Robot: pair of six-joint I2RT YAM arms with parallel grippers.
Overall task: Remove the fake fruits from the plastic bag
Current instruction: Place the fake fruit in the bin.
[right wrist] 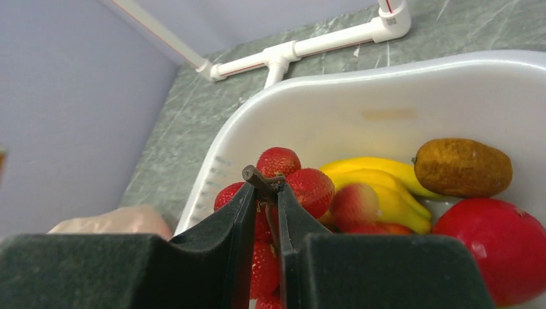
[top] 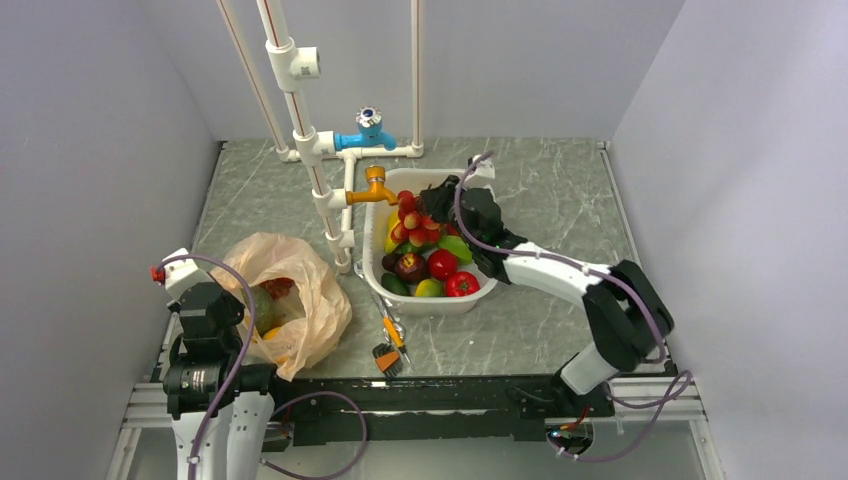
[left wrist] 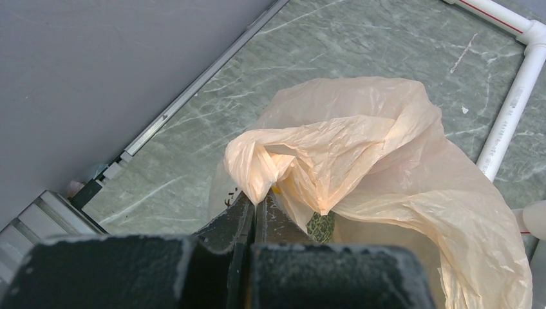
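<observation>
The bunch of red fruits hangs over the basin by the yellow banana. My right gripper goes down toward the orange tap next and releases the bunch's stem.
The beige plastic bag (top: 305, 290) lies at the front left, mouth open. My left gripper (top: 242, 302) is shut on the bag's rim and holds up a fold of it (left wrist: 261, 199). Inside show the netted grey-green melon (left wrist: 320, 226), also visible from above (top: 262, 310), and something reddish (top: 279, 287). My right gripper (top: 432, 196) is shut on the brown stem of the bunch of small red fruits (right wrist: 312, 190). It holds the bunch (top: 413, 222) over the far left part of the white basin (top: 432, 302).
The basin (right wrist: 360, 84) holds a yellow banana (right wrist: 386, 170), a brown fruit (right wrist: 462, 166), a large red fruit (right wrist: 505, 248), small red tomatoes and green mangoes. White pipes with an orange tap (top: 375, 186) stand behind. A brush (top: 390, 345) lies in front of the basin.
</observation>
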